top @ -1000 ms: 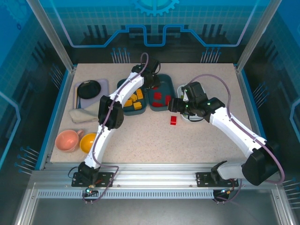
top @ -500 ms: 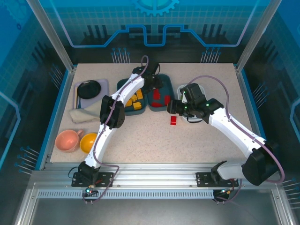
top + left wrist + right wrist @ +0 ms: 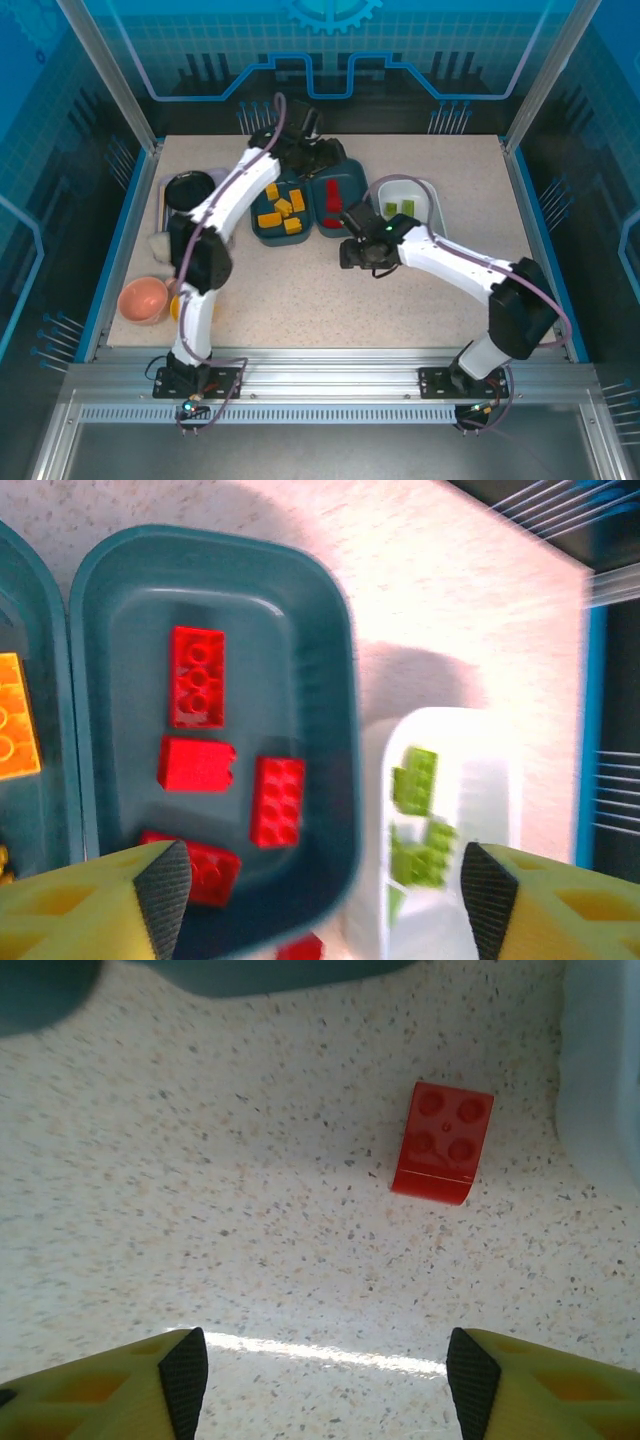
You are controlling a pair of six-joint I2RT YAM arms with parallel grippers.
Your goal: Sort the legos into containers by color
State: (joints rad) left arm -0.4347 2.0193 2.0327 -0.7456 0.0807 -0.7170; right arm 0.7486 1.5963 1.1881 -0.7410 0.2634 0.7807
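Note:
The loose red brick is on the bare speckled table outside the bins, so I need to move my right gripper outward and down over it and close.
A loose red brick lies on the speckled table just ahead of my right gripper, which hovers open above the bare table; in the top view that gripper covers the brick. My left gripper hangs open and holds nothing, high above the back of the teal bin that holds several red bricks. The white bin to its right holds green bricks. A second teal bin holds orange-yellow bricks.
A black plate on a grey tray sits at the back left, with a folded cloth near it. A pink bowl stands at the front left beside the left arm. Open table lies in front of the bins.
The right gripper has moved from the white bin leftward and nearer, over the loose red brick. The left arm has swung back and left, lifting away from the red bin.

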